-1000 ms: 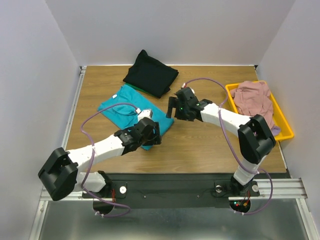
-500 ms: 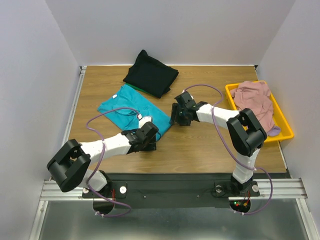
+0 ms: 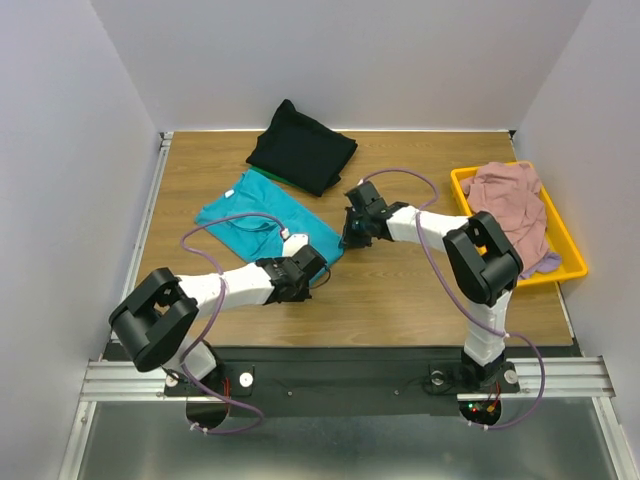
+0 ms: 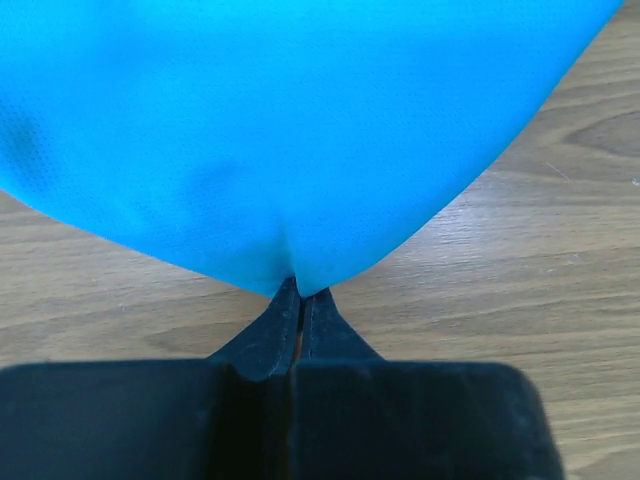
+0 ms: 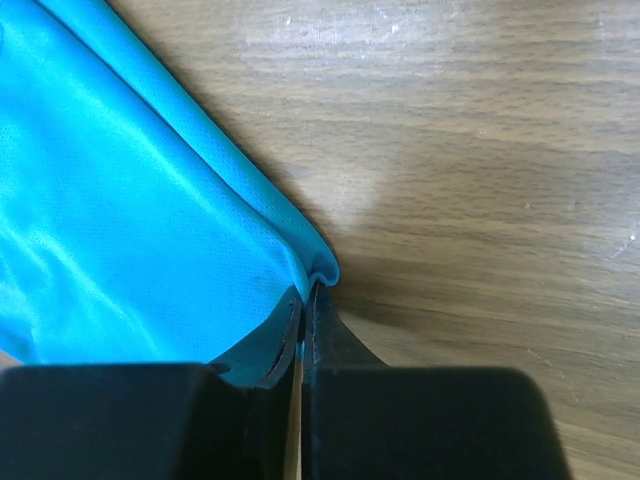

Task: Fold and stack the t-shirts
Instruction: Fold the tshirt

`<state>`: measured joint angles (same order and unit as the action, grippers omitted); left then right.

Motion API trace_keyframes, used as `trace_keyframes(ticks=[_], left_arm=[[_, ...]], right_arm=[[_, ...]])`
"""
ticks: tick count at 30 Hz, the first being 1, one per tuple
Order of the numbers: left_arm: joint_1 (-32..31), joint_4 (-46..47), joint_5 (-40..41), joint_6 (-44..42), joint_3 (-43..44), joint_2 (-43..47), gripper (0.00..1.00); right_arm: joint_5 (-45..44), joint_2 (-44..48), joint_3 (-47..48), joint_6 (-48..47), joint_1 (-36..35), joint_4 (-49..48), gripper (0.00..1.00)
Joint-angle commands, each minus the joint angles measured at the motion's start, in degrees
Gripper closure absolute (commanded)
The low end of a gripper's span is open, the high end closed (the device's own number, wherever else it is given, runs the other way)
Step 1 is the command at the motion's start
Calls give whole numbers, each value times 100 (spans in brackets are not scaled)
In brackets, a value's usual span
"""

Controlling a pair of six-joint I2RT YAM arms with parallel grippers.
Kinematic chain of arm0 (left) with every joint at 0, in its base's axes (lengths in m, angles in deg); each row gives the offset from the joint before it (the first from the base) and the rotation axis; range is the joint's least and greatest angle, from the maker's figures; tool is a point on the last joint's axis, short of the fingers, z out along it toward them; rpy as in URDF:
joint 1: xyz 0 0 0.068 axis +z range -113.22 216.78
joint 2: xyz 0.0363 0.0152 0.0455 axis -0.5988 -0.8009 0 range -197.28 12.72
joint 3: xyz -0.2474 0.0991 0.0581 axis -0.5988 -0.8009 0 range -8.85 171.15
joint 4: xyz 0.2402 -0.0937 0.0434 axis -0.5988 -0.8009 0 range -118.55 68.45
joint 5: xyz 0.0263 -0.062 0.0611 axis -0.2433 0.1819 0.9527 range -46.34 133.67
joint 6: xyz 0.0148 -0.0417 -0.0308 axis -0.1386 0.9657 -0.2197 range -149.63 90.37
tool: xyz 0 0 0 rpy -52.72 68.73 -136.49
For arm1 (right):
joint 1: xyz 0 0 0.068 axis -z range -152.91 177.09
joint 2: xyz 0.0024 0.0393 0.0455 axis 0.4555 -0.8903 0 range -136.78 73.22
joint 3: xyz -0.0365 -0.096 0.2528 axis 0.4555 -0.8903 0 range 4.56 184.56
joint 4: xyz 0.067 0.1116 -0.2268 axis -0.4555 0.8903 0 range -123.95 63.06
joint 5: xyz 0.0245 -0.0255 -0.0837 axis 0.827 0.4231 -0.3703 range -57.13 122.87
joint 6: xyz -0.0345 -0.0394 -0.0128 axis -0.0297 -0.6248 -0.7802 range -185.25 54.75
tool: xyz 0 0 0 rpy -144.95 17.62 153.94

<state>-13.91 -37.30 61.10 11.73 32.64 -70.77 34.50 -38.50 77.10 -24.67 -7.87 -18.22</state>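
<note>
I should lift my left gripper next, move it left in the top view and open it to release the shirt while still raised, since the rest of the shirt, which the held edge needs to be folded onto, lies that way.
A teal t-shirt [image 3: 262, 222] lies spread on the wooden table [image 3: 400, 290], left of centre. My left gripper [image 3: 303, 272] is shut on the shirt's near corner; in the left wrist view the cloth [image 4: 300, 130] puckers right at the gripper [image 4: 300, 292]. My right gripper [image 3: 349, 234] is shut on the shirt's right corner, and in the right wrist view the shirt's hem [image 5: 150, 230] curls over the gripper [image 5: 305, 300]. A black t-shirt [image 3: 302, 148] lies folded at the back. A dusty pink t-shirt [image 3: 510, 203] is heaped in the yellow tray [image 3: 573, 262], with a bit of lavender cloth [image 3: 547, 262] under it.
The yellow tray stands at the table's right edge. A strip of green fabric [image 3: 266, 176] shows under the black shirt's near edge. Grey walls close in the back and sides. Purple cables loop over both arms.
Both grippers have come down to the table at the teal shirt's near edge and shut on its corners. They were open a second ago.
</note>
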Motion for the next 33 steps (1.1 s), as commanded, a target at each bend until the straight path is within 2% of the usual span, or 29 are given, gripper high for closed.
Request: trace_keyframes(ticks=[1, 4, 10, 13, 19, 25, 30, 33], left_arm=[[-308, -289, -300, -40, -54, -177, 100], [-826, -43, -643, -93, -36, 16, 100], [-1845, 274, -1338, -137, 515, -45, 100], [-2258, 292, -1392, -277, 1016, -115, 100], [-2489, 388, -1689, -515, 1598, -63, 100], [-2515, 625, -1814, -559, 1459, 525, 100], [-2401, 503, -1304, -296, 1203, 1193, 100], [-2129, 309, -1128, -129, 993, 1553, 100]], right_arm=[[-127, 552, -360, -67, -28, -105, 100], [-600, 1316, -948, -94, 42, -70, 100], [-944, 2759, -2258, -137, 375, 298, 100], [-1172, 3445, -2401, -330, 411, 876, 100], [-1620, 4420, -2122, -708, 429, 1687, 99], [-1569, 4572, -1314, -1087, 429, 2083, 98], [-999, 3966, -575, -1324, 420, 2075, 100], [-735, 3596, -144, -1377, 411, 2057, 100]])
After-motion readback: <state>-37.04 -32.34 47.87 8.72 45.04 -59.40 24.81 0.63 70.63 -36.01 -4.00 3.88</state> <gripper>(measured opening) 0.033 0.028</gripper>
